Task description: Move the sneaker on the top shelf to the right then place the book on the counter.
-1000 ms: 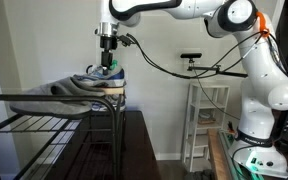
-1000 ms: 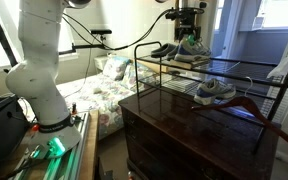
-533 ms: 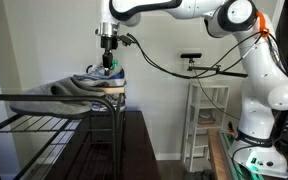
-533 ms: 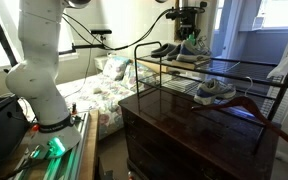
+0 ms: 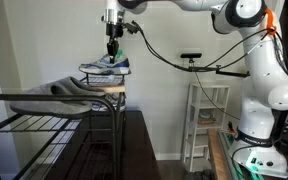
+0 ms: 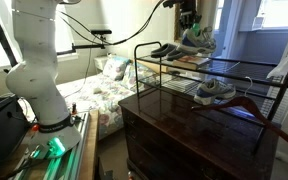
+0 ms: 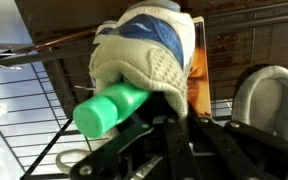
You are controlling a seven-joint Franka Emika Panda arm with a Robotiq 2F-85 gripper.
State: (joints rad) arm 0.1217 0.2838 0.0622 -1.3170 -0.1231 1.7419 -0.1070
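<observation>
My gripper moves outward along the top shelf, lowers the sneaker and releases it next, since the top shelf's bare end is outward of my gripper and below.
A white and blue sneaker [image 5: 106, 66] hangs just above the top shelf, and my gripper [image 5: 112, 46] is shut on its collar from above. In an exterior view the sneaker [image 6: 197, 40] hangs clear of the shelf under the gripper [image 6: 191, 24]. The wrist view has the sneaker [image 7: 149, 50] filling the frame, with the gripper [image 7: 169, 112] clamped on its edge. The book [image 5: 106, 89] lies flat on the top shelf below the shoe, and its orange cover [image 7: 199, 85] shows beside it. The book [image 6: 189, 62] is half hidden in that exterior view.
A pair of grey slippers [image 6: 164, 50] sits on the top shelf, and a light sneaker [image 6: 214, 92] on the lower shelf. Grey shoes [image 5: 49, 95] sit on the wire rack [image 5: 44, 120]. The dark wood counter [image 6: 184, 135] stands below. A white shelf unit [image 5: 206, 120] is beside the arm.
The jaws have shut on the sneaker, and the arm has risen, lifting the shoe off the book and the top shelf.
</observation>
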